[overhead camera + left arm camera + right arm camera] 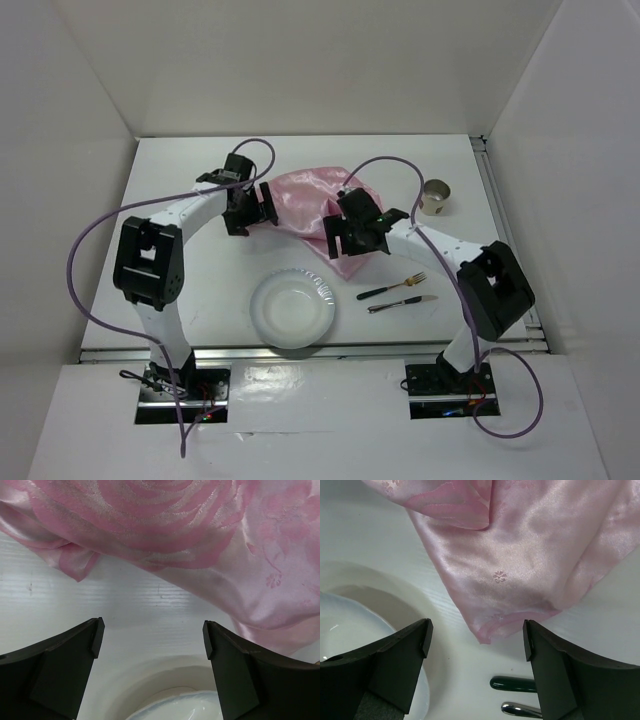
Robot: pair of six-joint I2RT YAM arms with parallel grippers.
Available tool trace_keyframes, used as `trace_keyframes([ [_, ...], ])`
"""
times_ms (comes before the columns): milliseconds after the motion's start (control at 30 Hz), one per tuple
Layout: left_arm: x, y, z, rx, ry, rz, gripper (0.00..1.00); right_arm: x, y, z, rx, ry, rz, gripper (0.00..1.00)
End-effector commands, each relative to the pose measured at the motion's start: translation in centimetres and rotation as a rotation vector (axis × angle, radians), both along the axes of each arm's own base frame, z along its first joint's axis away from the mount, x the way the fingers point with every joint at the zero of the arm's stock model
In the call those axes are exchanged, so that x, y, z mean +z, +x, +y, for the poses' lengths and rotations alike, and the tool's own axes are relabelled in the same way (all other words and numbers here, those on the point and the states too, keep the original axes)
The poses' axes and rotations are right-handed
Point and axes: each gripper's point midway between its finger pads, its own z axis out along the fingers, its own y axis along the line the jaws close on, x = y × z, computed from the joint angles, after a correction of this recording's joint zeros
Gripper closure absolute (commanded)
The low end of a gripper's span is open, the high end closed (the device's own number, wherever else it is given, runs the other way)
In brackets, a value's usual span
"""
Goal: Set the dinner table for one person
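My left gripper lowers and eases outward next onto the cloth's near edge by the large rose [150, 570], which lies below and outward of its fingers.
The dinner table [180, 180] is a white top with metal rails. A crumpled pink rose-patterned cloth [305, 205] lies at its middle. My left gripper [248, 212] hovers at the cloth's left edge, open and empty; the cloth [165, 525] fills the top of its wrist view. My right gripper [357, 237] is open above the cloth's near right corner [490, 630], touching nothing. A white plate [291, 309] sits near the front edge. To its right lie a fork [392, 288] with a dark handle and a knife [402, 303]. A metal cup [435, 197] stands at the back right.
White walls enclose the table on three sides. Purple cables loop from both arms. The plate's rim [170, 700] shows below the left fingers [75, 660]; the plate [350, 620] and both cutlery handles [512, 683] show beside the right fingers [555, 665].
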Motion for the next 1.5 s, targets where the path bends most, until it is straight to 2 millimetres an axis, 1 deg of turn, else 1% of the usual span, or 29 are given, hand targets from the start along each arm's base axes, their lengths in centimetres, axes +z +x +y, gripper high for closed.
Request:
trace_keyframes([
  [0,0.1,1.2,-0.7,0.031,-0.024,0.014,0.00,-0.6,0.7,0.9,0.049,-0.007,-0.041,0.15],
  [133,-0.4,1.4,-0.2,0.056,0.005,0.016,0.00,-2.3,0.2,1.8,0.088,-0.017,-0.010,0.15],
  [200,-1.6,1.4,0.1,0.073,0.026,0.039,0.00,-3.2,0.2,2.4,0.099,-0.022,-0.003,0.16],
  [300,-2.0,2.7,0.2,0.082,0.043,0.030,0.00,-4.6,0.1,2.3,0.107,-0.044,0.018,0.18],
  [333,-2.1,2.5,0.4,0.086,0.055,0.041,0.00,-4.6,0.1,2.3,0.107,-0.044,0.018,0.18],
  [400,-2.0,3.1,0.2,0.095,0.046,0.026,0.00,-5.8,0.2,2.2,0.102,-0.063,0.031,0.19],
  [433,-2.0,3.4,0.4,0.100,0.053,0.014,0.00,-5.5,0.5,2.4,0.102,-0.057,0.024,0.20],
  [467,-2.2,3.6,0.3,0.100,0.054,0.017,0.00,-6.0,0.5,2.4,0.102,-0.062,0.030,0.20],
  [533,-2.1,4.5,0.5,0.109,0.049,0.001,0.00,-6.6,0.5,2.2,0.081,-0.068,0.041,0.24],
  [567,-2.8,4.5,0.5,0.109,0.053,0.016,0.01,-6.9,0.6,2.3,0.081,-0.069,0.042,0.26],
  [600,-2.4,4.8,0.4,0.109,0.050,0.004,0.03,-7.4,0.8,2.0,0.069,-0.090,0.040,0.29],
  [633,-2.7,5.0,0.4,0.109,0.050,0.004,0.06,-7.4,0.8,1.9,0.052,-0.089,0.040,0.36],
  [733,-2.8,5.8,0.4,0.114,0.037,-0.005,0.14,-7.7,0.8,1.3,0.030,-0.110,0.039,0.49],
  [833,-2.7,6.5,0.3,0.114,0.034,-0.015,0.43,-8.0,0.9,0.2,-0.005,-0.153,0.028,0.75],
  [867,-1.6,7.4,0.4,0.112,0.043,-0.045,0.54,-7.6,1.0,0.3,-0.006,-0.146,0.020,0.84],
  [900,-1.4,7.7,0.5,0.118,0.054,-0.050,0.79,-7.0,1.3,0.2,-0.015,-0.151,0.005,1.00],
  [967,0.2,8.8,1.1,0.119,0.066,-0.075,1.00,-5.7,1.8,-0.2,-0.014,-0.173,-0.029,1.00],
  [1000,1.0,9.1,1.0,0.119,0.063,-0.086,1.00,-4.6,2.6,-0.2,-0.030,-0.160,-0.056,1.00],
  [1033,1.6,9.3,1.7,0.125,0.076,-0.089,1.00,-3.2,3.0,-0.3,-0.026,-0.162,-0.086,1.00],
  [1100,3.6,10.7,2.2,0.133,0.078,-0.143,1.00,-0.7,4.7,-0.4,-0.023,-0.147,-0.142,1.00],
  [1133,4.9,10.8,2.2,0.123,0.080,-0.164,1.00,0.4,5.2,-0.4,-0.019,-0.150,-0.167,1.00],
  [1200,8.3,11.6,2.7,0.116,0.075,-0.244,1.00,3.6,7.2,-0.8,-0.025,-0.142,-0.239,1.00],
  [1233,9.5,11.9,3.2,0.117,0.076,-0.272,1.00,4.9,7.7,-0.5,-0.019,-0.132,-0.268,1.00],
  [1267,11.4,12.2,3.2,0.112,0.072,-0.310,1.00,5.6,8.3,-1.1,-0.032,-0.144,-0.284,1.00],
  [1300,12.6,12.3,3.8,0.116,0.075,-0.327,1.00,6.9,8.7,-0.8,-0.030,-0.132,-0.311,1.00],
  [1333,14.1,12.3,3.9,0.105,0.079,-0.355,1.00,9.0,10.2,-1.3,-0.055,-0.113,-0.355,1.00],
  [1400,16.9,12.7,4.6,0.111,0.078,-0.411,1.00,11.4,11.3,-1.8,-0.087,-0.095,-0.397,1.00],
  [1433,18.2,12.3,5.4,0.112,0.088,-0.426,1.00,13.7,12.0,-2.0,-0.097,-0.075,-0.442,1.00],
  [1467,19.6,11.9,5.5,0.107,0.089,-0.451,1.00,14.9,12.4,-2.7,-0.123,-0.069,-0.466,1.00],
])
